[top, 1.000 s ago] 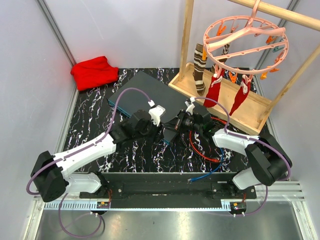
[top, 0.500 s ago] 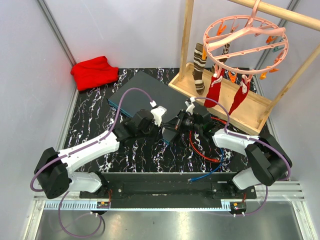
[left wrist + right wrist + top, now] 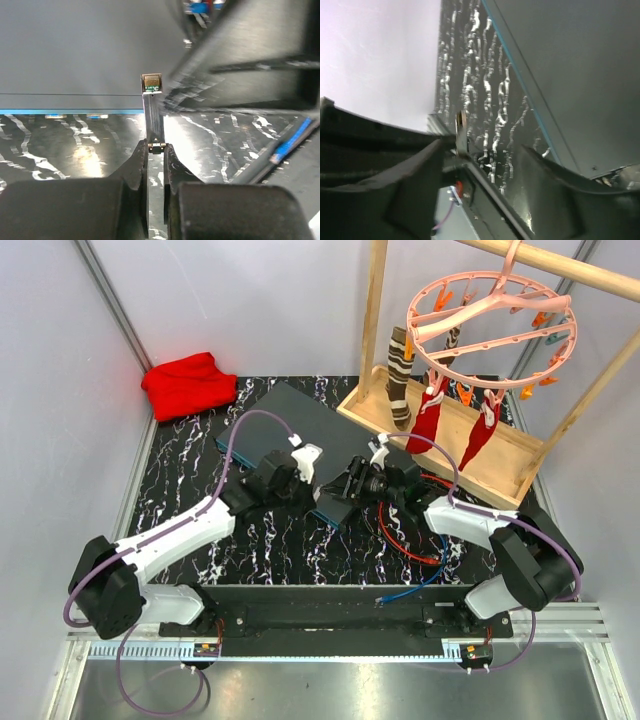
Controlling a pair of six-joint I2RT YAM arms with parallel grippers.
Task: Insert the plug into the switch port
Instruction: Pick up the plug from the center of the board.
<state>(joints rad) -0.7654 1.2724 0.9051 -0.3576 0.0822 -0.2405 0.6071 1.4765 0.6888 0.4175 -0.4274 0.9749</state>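
Observation:
My left gripper will go down and move left in the top view along the switch's teal front edge to release the plug, since that edge lies below it.
In the left wrist view the plug [image 3: 152, 107] is a thin upright piece with a gold-contact tip. My left gripper [image 3: 156, 146] is shut on its lower end. The tip stands just before the switch [image 3: 75, 47], a flat dark grey box with a teal front edge. My right gripper [image 3: 485, 160] is open, and the plug [image 3: 461, 131] stands beside its left finger [image 3: 410, 175], apart from the right finger. From above, the left gripper [image 3: 308, 488] and right gripper [image 3: 340, 492] meet at the near right corner of the switch [image 3: 285, 420]. The plug is hidden there.
Red cable [image 3: 400, 540] and blue cable [image 3: 425, 580] loop under the right arm. A wooden rack [image 3: 455, 435] with hanging socks and a pink peg hanger [image 3: 490, 320] stands at the back right. A red cloth [image 3: 188, 383] lies at the back left.
My left gripper has closed onto the plug and shifted slightly towards the switch. My right gripper, shut before, has opened and let the plug go.

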